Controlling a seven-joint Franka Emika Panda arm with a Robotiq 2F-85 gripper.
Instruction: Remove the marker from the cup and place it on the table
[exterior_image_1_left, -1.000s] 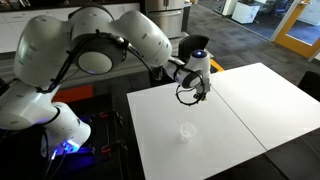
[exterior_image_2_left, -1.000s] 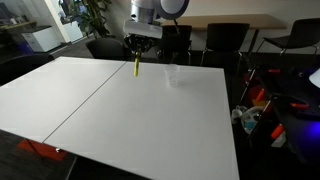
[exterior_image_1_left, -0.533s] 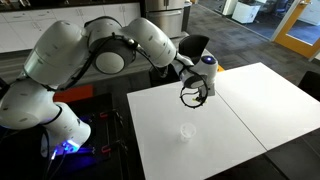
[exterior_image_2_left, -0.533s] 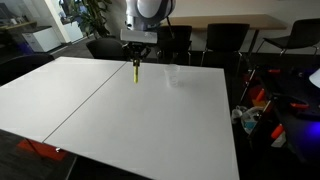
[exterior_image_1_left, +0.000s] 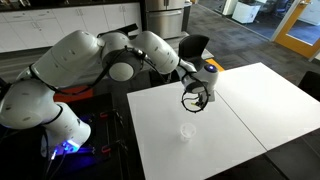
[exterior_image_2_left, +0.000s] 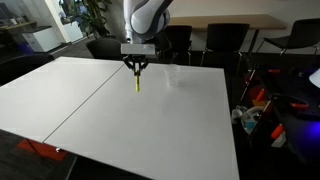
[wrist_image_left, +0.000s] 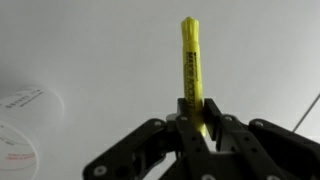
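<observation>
I will lower my gripper a little beside the cup and open it to release the yellow marker, since the marker hangs clear of the cup over bare table.
My gripper (wrist_image_left: 193, 128) is shut on the yellow marker (wrist_image_left: 191, 70), which sticks out from between the fingers over the white table (wrist_image_left: 90, 45). In an exterior view the marker (exterior_image_2_left: 137, 80) hangs upright from the gripper (exterior_image_2_left: 136, 66), its tip just above the table (exterior_image_2_left: 100, 110), left of the small translucent cup (exterior_image_2_left: 172, 76). The cup (exterior_image_1_left: 187, 130) stands empty on the table (exterior_image_1_left: 230, 115) in front of the gripper (exterior_image_1_left: 195, 97). The cup's rim shows at the left edge of the wrist view (wrist_image_left: 25, 130).
Office chairs (exterior_image_2_left: 225, 45) stand behind the table's far edge. A thin seam (exterior_image_2_left: 85, 92) splits the tabletop into two panels. Clutter and a lit device (exterior_image_2_left: 275, 115) sit beside the table. The robot's base (exterior_image_1_left: 60, 125) stands at the table's end.
The gripper has lowered with the marker towards the tabletop and rotated slightly. The cup has not moved.
</observation>
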